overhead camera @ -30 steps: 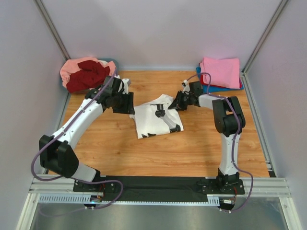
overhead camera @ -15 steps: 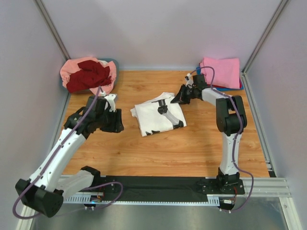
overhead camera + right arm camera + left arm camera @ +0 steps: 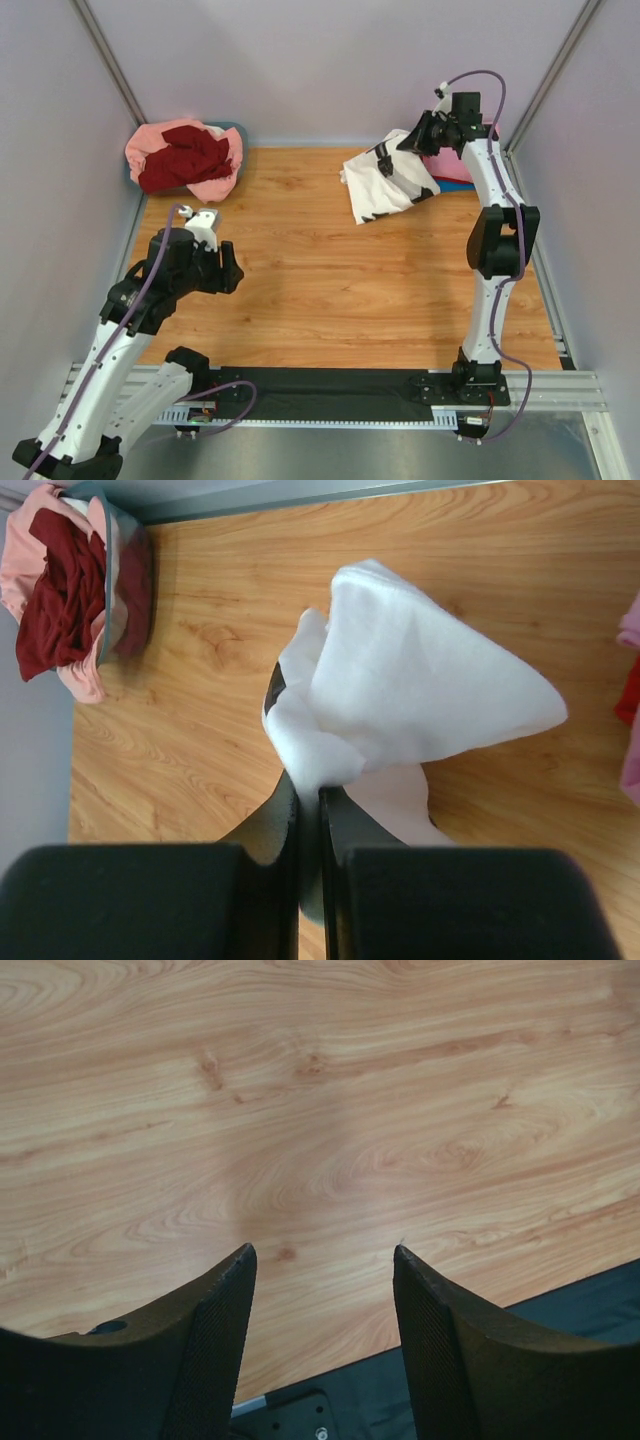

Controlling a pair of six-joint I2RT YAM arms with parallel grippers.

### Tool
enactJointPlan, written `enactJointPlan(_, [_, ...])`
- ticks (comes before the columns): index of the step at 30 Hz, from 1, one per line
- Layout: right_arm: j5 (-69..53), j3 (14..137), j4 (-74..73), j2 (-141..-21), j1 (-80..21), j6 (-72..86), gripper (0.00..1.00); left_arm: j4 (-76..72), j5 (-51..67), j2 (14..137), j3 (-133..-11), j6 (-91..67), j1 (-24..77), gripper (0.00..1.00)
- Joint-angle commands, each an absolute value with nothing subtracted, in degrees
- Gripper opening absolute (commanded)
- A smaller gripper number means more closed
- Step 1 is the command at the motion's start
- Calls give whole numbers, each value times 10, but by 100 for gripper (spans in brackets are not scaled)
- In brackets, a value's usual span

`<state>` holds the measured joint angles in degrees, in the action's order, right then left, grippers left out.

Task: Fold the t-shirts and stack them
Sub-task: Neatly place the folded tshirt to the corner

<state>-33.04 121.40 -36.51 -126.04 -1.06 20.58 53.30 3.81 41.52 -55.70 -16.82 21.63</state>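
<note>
My right gripper moves to the right in the top view and down next to release the off-white t-shirt (image 3: 385, 183) onto the bright pink one, as most of it hangs beside that one.
The folded off-white t-shirt (image 3: 385, 183) with its black print hangs in the air at the back right, pinched at one edge by my right gripper (image 3: 413, 141), which is shut on it. In the right wrist view the same off-white t-shirt (image 3: 420, 680) bunches out from between the closed fingertips of the right gripper (image 3: 308, 785). Just behind it lies a folded bright pink t-shirt (image 3: 452, 163) on a blue one. My left gripper (image 3: 228, 272) hovers open over bare wood near the left front; in its wrist view nothing lies between the fingers of the left gripper (image 3: 322, 1252).
A grey-blue tub (image 3: 235, 130) in the back left corner holds a salmon-pink shirt (image 3: 150, 145) and a dark red shirt (image 3: 185, 155); the tub (image 3: 130, 570) also shows in the right wrist view. Grey walls close three sides. The black base rail (image 3: 560, 1300) runs along the near edge.
The right gripper closed on the folded off-white shirt and carried it up from mid-table to the back right, by the pink stack. The left arm drew back toward the near left.
</note>
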Motion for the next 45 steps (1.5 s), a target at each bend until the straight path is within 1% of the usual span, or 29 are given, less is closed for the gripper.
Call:
enactJointPlan(1, [-323, 1296, -411, -1279, -5, 185, 0, 496, 14, 388, -534, -176, 216, 65])
enactJointPlan(3, [-325, 1321, -422, -1288, 20, 186, 0, 500, 2, 382, -534, -178, 217, 65])
enactJointPlan(8, [-321, 1407, -446, -1308, 43, 189, 0, 500, 1, 383, -533, -182, 217, 65])
enactJointPlan(10, [-323, 1424, -448, -1311, 50, 192, 0, 500, 1, 382, -533, -182, 217, 65])
enactJointPlan(20, [-345, 1505, -386, -1332, 90, 255, 0, 497, 2, 383, -531, -182, 216, 65])
enactJointPlan(30, [-381, 1509, -316, -1364, 129, 322, 0, 497, 1, 390, -530, -182, 216, 65])
enactJointPlan(34, [-416, 1519, -266, -1374, 155, 373, 0, 497, 2, 391, -530, -183, 216, 65])
enactJointPlan(38, [-457, 1521, -230, -1369, 172, 413, 0, 497, -13, 392, -530, -183, 216, 65])
enactJointPlan(45, [-478, 1504, -192, -1365, 198, 452, 0, 498, -12, 398, -530, -183, 216, 65])
